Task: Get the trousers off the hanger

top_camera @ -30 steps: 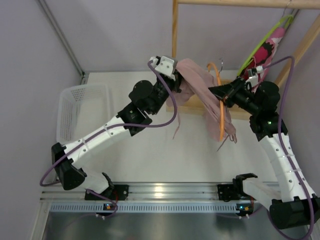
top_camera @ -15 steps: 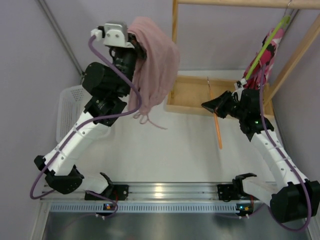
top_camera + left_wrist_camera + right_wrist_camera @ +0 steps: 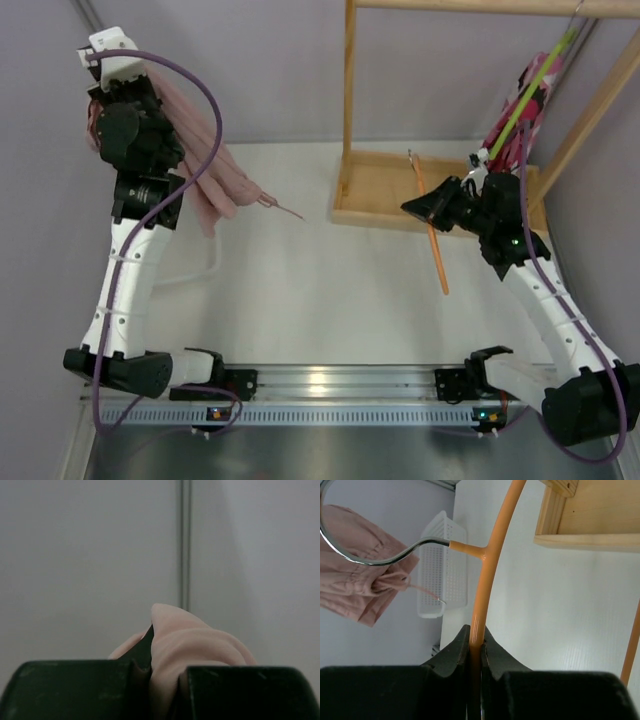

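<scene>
I will next move my left gripper down into the white perforated basket (image 3: 187, 258), tilting it downward, and let go of the fold of trousers (image 3: 215, 185), since the basket is below my gripper.
The dusty-pink trousers (image 3: 215, 185) hang limp from my left gripper (image 3: 160, 667), which is shut on a fold of them (image 3: 185, 640), raised high at the far left by the wall. They are clear of the orange hanger (image 3: 432, 225). My right gripper (image 3: 412, 208) is shut on the hanger's thin arm (image 3: 487, 565) and holds it bare above the table, in front of the wooden rack. The metal hook (image 3: 365, 560) points left. The trousers also show far off in the right wrist view (image 3: 355, 585).
A white perforated basket (image 3: 440, 565) sits at the left, under the raised left arm. The wooden rack base (image 3: 385, 195) stands at the back centre. A lime-green hanger (image 3: 530, 90) with a red-and-pink patterned garment (image 3: 520, 115) hangs at the back right.
My left arm has swung up and far left, carrying the trousers off the hanger and over the basket side. The right gripper has kept hold of the hanger, now bare, and moved lower.
</scene>
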Robot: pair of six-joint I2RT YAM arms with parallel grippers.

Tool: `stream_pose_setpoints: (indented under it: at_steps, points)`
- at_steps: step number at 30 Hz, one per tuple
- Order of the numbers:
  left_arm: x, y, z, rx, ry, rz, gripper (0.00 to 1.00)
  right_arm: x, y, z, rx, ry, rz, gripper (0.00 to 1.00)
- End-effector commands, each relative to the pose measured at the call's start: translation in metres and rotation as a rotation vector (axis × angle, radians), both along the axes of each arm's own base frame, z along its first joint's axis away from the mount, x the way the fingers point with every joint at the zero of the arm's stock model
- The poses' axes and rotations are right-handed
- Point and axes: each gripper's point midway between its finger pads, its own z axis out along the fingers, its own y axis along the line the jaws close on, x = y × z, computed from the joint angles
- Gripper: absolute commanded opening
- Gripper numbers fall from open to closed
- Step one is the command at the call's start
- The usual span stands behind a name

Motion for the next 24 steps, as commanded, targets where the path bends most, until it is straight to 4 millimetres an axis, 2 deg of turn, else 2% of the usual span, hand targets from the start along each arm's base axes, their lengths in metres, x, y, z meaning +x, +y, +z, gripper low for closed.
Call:
stream_pose_setpoints:
  at_steps: [1,5,7,10,11,12,14,15,17,18,22,24]
  points:
    - [-0.028,0.062,-0.013,-0.054,0.015,0.180,0.00,-0.001,0.007,0.046,-0.007,-0.166,0.047,0.00]
    - [-0.025,0.094,-0.039,-0.060,0.098,0.259,0.00,-0.001,0.007,0.048,-0.010,-0.175,0.051,0.00]
    - [-0.029,0.120,-0.050,-0.070,0.132,0.329,0.00,-0.001,0.008,0.050,-0.010,-0.179,0.056,0.00]
    - [-0.027,0.138,-0.074,-0.065,0.195,0.376,0.00,-0.001,0.008,0.054,-0.010,-0.188,0.061,0.00]
    - [-0.026,0.140,-0.080,-0.065,0.207,0.382,0.00,-0.001,0.009,0.055,-0.010,-0.192,0.065,0.00]
    - [-0.023,0.143,-0.096,-0.061,0.247,0.385,0.00,-0.002,0.009,0.058,-0.010,-0.200,0.069,0.00]
    - [-0.015,0.140,-0.115,-0.048,0.291,0.358,0.00,-0.003,0.010,0.062,-0.007,-0.211,0.075,0.00]
    - [-0.003,0.138,-0.140,-0.035,0.352,0.327,0.00,-0.003,0.010,0.067,-0.006,-0.219,0.077,0.00]
    - [0.012,0.131,-0.165,-0.024,0.405,0.263,0.00,-0.004,0.010,0.073,-0.003,-0.234,0.080,0.00]
    - [0.020,0.128,-0.190,-0.021,0.459,0.238,0.00,-0.006,0.010,0.079,-0.005,-0.250,0.085,0.00]
    - [0.043,0.127,-0.256,-0.077,0.590,0.205,0.00,-0.011,0.009,0.091,-0.014,-0.281,0.087,0.00]
    - [0.049,0.128,-0.278,-0.093,0.633,0.211,0.00,-0.014,0.008,0.096,-0.020,-0.297,0.089,0.00]
